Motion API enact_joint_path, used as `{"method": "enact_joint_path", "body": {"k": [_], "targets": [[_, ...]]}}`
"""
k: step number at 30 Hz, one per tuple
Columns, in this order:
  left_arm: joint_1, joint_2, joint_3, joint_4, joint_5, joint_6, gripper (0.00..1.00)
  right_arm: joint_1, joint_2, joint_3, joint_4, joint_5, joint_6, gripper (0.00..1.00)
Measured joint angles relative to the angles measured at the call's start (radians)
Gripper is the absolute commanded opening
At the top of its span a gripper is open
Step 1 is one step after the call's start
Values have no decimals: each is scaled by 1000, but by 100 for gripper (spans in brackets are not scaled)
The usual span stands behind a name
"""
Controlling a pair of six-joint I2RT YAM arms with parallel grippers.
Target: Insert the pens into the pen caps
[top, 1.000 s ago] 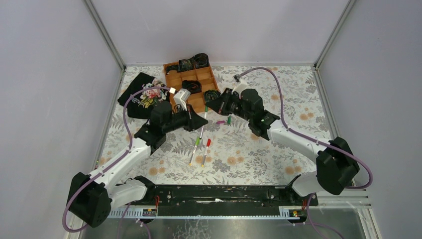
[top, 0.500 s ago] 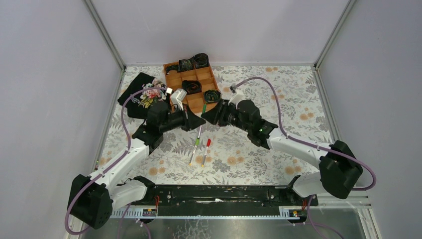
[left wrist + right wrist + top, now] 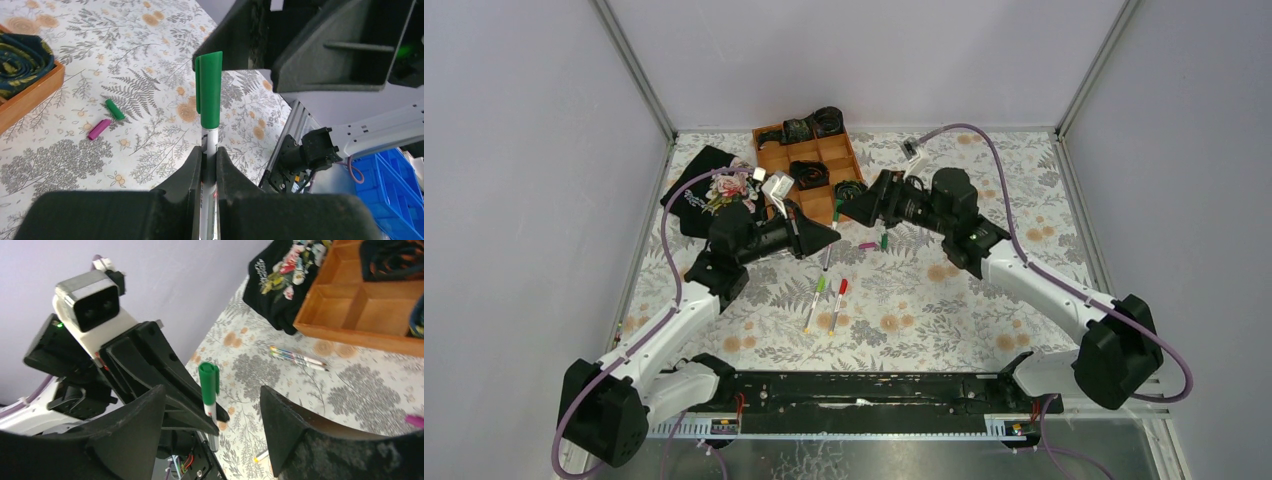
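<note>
My left gripper moves back and down to the gap between the green-tipped [image 3: 814, 301] and red-tipped pens next and releases its pen there. That pen already wears a cap.
My left gripper [image 3: 209, 150] is shut on a white pen barrel [image 3: 208, 137] that wears a dark green cap [image 3: 210, 85]. From above, that pen [image 3: 828, 256] stands across the left gripper [image 3: 829, 238] at mid table. My right gripper [image 3: 212, 390] is open, its fingers [image 3: 292, 427] apart on either side of the capped pen [image 3: 208, 382] without touching it. Two more pens, green-tipped [image 3: 814, 301] and red-tipped [image 3: 837, 303], lie nearer the front. A loose magenta cap [image 3: 867, 245] and a green cap [image 3: 884, 241] lie beside them.
A wooden divided tray [image 3: 819, 205] with black coiled items stands behind the grippers, and a black flowered shirt [image 3: 709, 190] lies to its left. Two more thin pens [image 3: 297, 356] lie in front of the tray. Grey walls close the table at the back and sides.
My right gripper has opened and drawn back to the right, leaving the green cap on the pen. The left arm has risen a little with the pen.
</note>
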Motion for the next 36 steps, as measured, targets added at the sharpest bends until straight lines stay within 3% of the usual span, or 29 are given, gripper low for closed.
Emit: {"method": "enact_joint_path", "body": {"k": [4, 9, 14, 24, 36], "targets": [[0, -4, 0, 36, 40, -3, 0, -5, 42, 60, 24, -59, -6, 60], [0, -5, 0, 61, 66, -3, 0, -6, 109, 101, 47, -124, -5, 40], [0, -3, -1, 55, 70, -5, 0, -7, 137, 103, 80, -192, 10, 2], [-10, -11, -36, 4, 97, -15, 0, 2, 93, -56, 193, -204, 31, 0], [18, -50, -95, -23, 160, -41, 0, 93, 84, -118, 217, -90, 31, 0]]}}
